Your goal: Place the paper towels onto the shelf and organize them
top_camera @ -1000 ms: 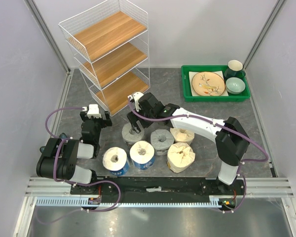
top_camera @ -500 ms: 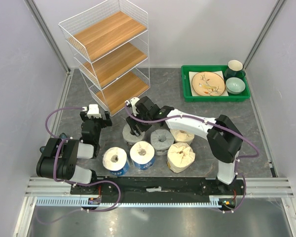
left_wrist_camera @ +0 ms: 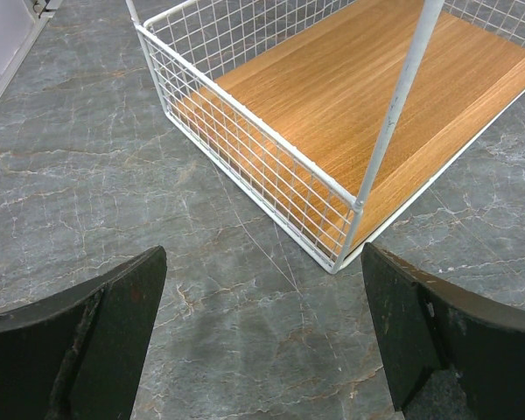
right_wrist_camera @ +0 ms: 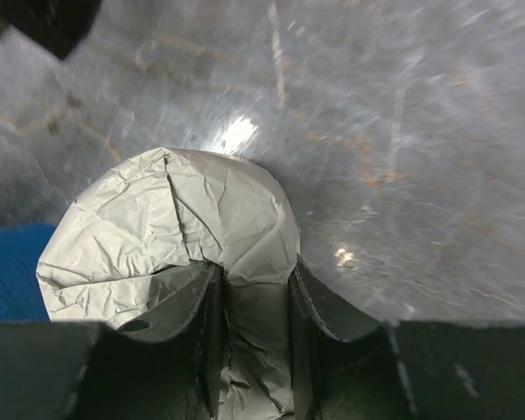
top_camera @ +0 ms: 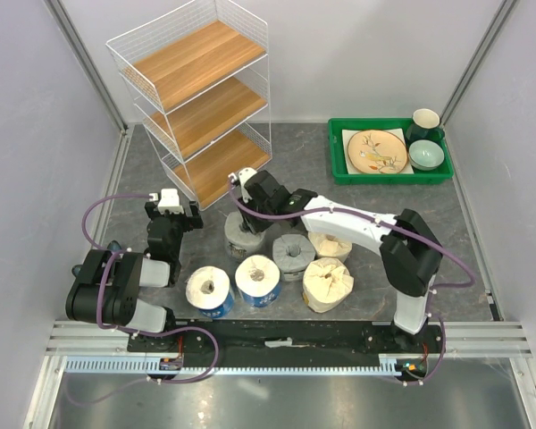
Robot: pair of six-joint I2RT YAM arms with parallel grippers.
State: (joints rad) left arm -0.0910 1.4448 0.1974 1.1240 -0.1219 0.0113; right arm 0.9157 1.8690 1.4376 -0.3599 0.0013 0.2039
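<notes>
The middle level's bare tray-side end [top_camera: 236,100] is above and outward, so next my right gripper will carry the grey roll up and outward onto it and release.
Six paper towels lie in a cluster in front of the arms. There are two grey rolls [top_camera: 235,241] [top_camera: 294,253], two blue ones [top_camera: 209,290] [top_camera: 257,280] and two cream ones [top_camera: 329,244] [top_camera: 327,283]. My right gripper [top_camera: 249,222] is down on the far-left grey roll [right_wrist_camera: 175,210]. It [right_wrist_camera: 252,282] is shut on that roll's crumpled wall, one finger inside the core. The shelf [top_camera: 196,98] stands at the back left with its three tiers bare. My left gripper [left_wrist_camera: 262,297] hangs open over the floor, near the shelf's bottom corner [left_wrist_camera: 341,254].
A green tray [top_camera: 339,165] at the back right holds a plate [top_camera: 376,150], a dark cup [top_camera: 424,121] and a bowl [top_camera: 426,155]. Walls close in on both sides. A blue roll's edge [right_wrist_camera: 9,271] shows left of the gripped roll.
My right gripper has come down onto the grey roll and its jaws have closed on the wall. The left arm has stayed still.
</notes>
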